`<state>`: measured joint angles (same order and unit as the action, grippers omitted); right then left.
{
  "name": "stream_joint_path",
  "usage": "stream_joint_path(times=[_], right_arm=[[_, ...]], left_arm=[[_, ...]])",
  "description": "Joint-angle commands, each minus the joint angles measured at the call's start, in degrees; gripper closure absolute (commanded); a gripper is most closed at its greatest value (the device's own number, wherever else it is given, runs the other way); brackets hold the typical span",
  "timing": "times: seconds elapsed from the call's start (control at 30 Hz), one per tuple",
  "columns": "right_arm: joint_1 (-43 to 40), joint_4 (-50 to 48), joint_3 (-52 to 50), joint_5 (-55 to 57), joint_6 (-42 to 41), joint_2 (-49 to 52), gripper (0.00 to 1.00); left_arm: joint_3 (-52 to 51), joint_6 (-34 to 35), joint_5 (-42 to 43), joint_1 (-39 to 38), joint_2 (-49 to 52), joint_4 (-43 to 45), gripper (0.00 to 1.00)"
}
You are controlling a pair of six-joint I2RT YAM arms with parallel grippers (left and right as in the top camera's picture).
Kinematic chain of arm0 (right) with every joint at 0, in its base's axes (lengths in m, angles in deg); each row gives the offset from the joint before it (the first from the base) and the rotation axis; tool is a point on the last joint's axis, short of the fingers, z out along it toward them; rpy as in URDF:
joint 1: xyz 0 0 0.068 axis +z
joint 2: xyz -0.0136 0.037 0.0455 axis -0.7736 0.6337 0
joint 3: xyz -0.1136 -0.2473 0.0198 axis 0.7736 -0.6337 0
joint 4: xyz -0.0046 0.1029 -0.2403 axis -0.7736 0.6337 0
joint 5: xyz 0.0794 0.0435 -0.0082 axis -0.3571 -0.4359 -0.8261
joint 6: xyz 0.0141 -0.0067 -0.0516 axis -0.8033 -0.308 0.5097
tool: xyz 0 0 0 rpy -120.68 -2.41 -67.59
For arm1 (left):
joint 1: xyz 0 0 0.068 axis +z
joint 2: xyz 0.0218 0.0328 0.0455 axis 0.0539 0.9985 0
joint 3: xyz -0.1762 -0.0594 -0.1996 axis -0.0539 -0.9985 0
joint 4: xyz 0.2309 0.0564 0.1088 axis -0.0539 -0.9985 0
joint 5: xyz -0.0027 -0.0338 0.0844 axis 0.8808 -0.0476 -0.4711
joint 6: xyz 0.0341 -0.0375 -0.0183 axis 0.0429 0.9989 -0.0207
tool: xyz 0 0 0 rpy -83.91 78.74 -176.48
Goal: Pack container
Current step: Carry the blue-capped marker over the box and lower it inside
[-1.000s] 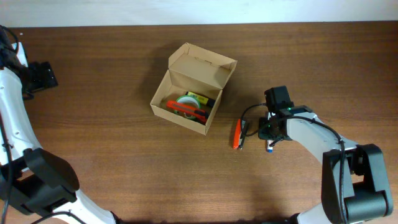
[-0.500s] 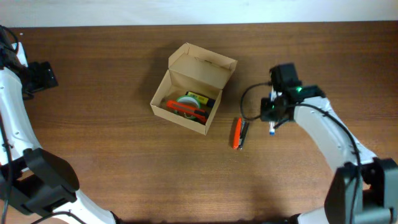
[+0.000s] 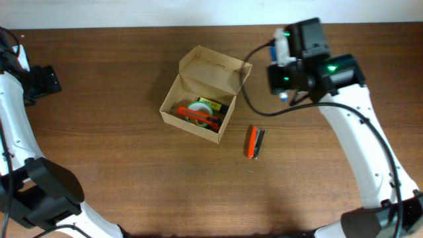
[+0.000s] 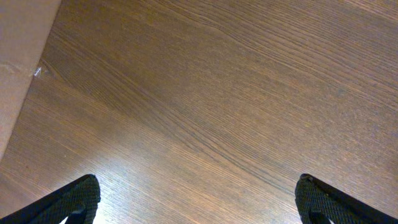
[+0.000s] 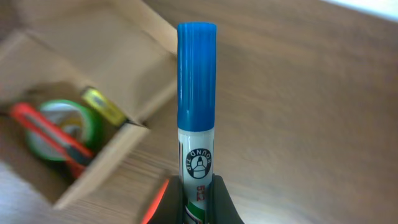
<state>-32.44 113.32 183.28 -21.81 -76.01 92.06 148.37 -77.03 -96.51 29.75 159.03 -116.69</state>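
I should carry the marker to the left in the overhead view with my right gripper, over the gap by the yellow-and-black item [image 5: 104, 122] below, then lower and release it.
The container [image 3: 211, 68], a tan cardboard box with its flap lid standing open, sits mid-table. It holds a green tape roll [image 3: 197, 106], an orange cutter [image 3: 198, 117] and a yellow-and-black item [image 3: 210, 104]. My right gripper [image 5: 198, 186] is shut on a white marker with a blue cap [image 5: 196, 81], held in the air to the right of the container [image 5: 93, 50]. In the overhead view this gripper [image 3: 285, 92] is close to the box's right side. My left gripper [image 4: 199, 202] is open over bare wood at the far left [image 3: 43, 80].
An orange pen-like item [image 3: 251, 142] and a dark one [image 3: 260, 141] lie side by side on the table below the right gripper. A pale surface [image 4: 18, 62] borders the wood near the left gripper.
The right arm has lifted the marker off the table and carried it toward the back, up beside the box. The orange and dark items stayed put. The left arm has not moved.
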Motion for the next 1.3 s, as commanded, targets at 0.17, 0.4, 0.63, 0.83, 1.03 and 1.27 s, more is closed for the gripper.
stream_joint_path(times=[0.17, 0.4, 0.63, 0.83, 1.03, 1.27], right_arm=[[6.51, 6.45, 11.82, 4.52, 2.69, 16.55, 0.96], [8.55, 8.74, 12.35, 2.38, 7.91, 23.02, 0.97], [13.86, 7.93, 12.46, -0.31, 13.49, 23.06, 0.96], [18.60, 4.74, 12.46, -0.17, 17.29, 23.06, 0.97], [21.09, 1.57, 12.46, -0.11, 19.34, 23.08, 0.97], [20.57, -0.50, 12.46, 0.28, 18.88, 24.09, 0.97]], left_arm=[[-0.50, -1.09, 0.59, 0.04, -0.42, -0.02, 0.00], [-0.50, -1.09, 0.59, 0.04, -0.42, -0.02, 0.00], [-0.50, -1.09, 0.59, 0.04, -0.42, -0.02, 0.00], [-0.50, -1.09, 0.59, 0.04, -0.42, -0.02, 0.00], [-0.50, -1.09, 0.59, 0.04, -0.42, -0.02, 0.00], [-0.50, -1.09, 0.59, 0.04, -0.42, -0.02, 0.00]])
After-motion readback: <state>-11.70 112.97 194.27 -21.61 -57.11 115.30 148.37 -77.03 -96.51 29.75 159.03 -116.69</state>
